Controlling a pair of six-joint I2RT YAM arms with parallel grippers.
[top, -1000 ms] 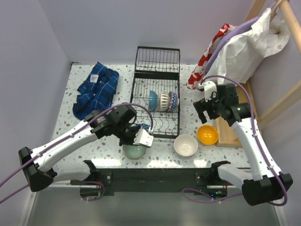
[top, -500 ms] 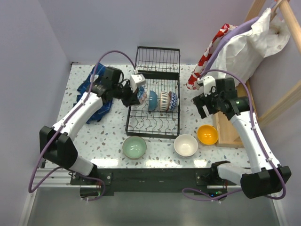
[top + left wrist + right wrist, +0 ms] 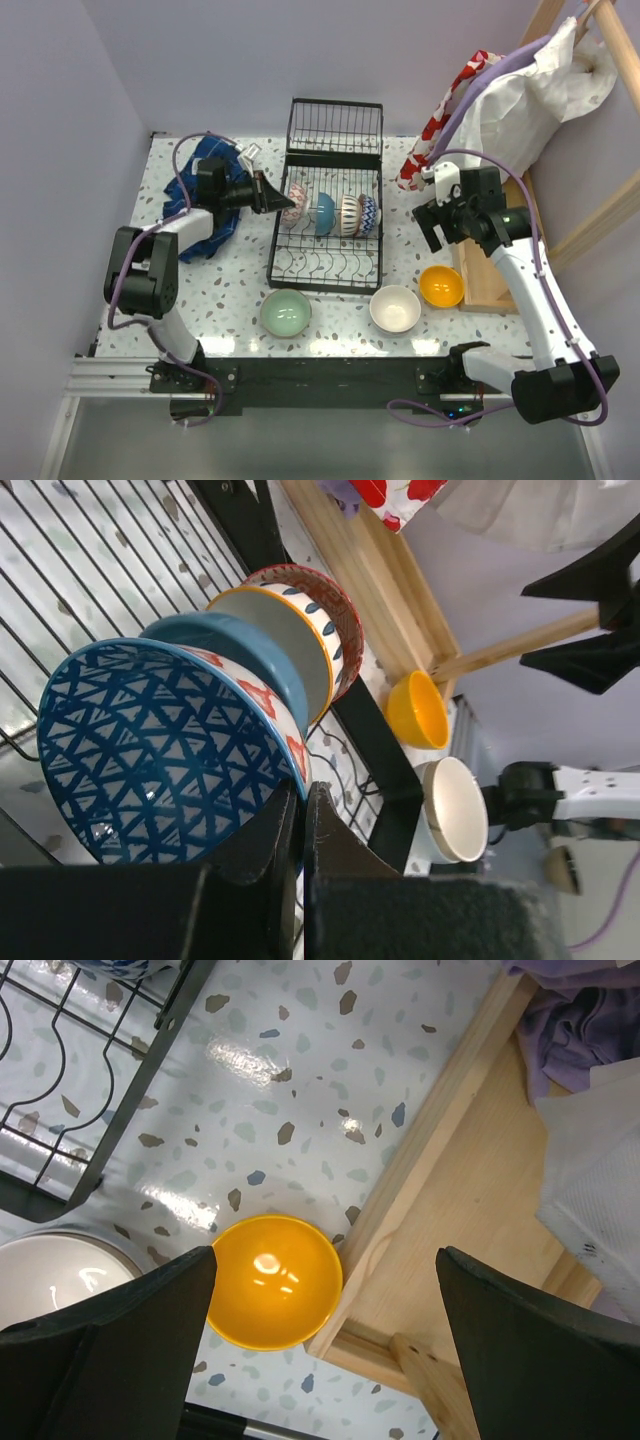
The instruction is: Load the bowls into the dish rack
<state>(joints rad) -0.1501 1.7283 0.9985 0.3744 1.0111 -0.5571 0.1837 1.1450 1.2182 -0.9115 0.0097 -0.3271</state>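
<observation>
My left gripper is holding a bowl and needs to go down and move it toward the plain blue bowl (image 3: 262, 652) next.
The black wire dish rack (image 3: 330, 262) stands mid-table with four bowls on edge in one row (image 3: 346, 213). My left gripper (image 3: 287, 205) is at the left end of that row, shut on the rim of a bowl with blue triangles inside (image 3: 150, 750); its fingertips (image 3: 300, 792) pinch the rim beside a plain blue bowl (image 3: 262, 652). A green bowl (image 3: 286, 312), a white bowl (image 3: 395, 308) and an orange bowl (image 3: 441, 286) sit on the table in front of the rack. My right gripper (image 3: 325, 1256) hangs open above the orange bowl (image 3: 272, 1282), holding nothing.
A wooden tray (image 3: 490, 285) lies along the right edge, touching the orange bowl, with a white bag (image 3: 525, 100) and red patterned cloth (image 3: 440, 125) behind it. A blue plaid cloth (image 3: 205, 215) lies left of the rack, under the left arm.
My left arm has swung from the rack's front corner near the green bowl to its back left, carrying the patterned bowl to the row of bowls. The right arm barely moved.
</observation>
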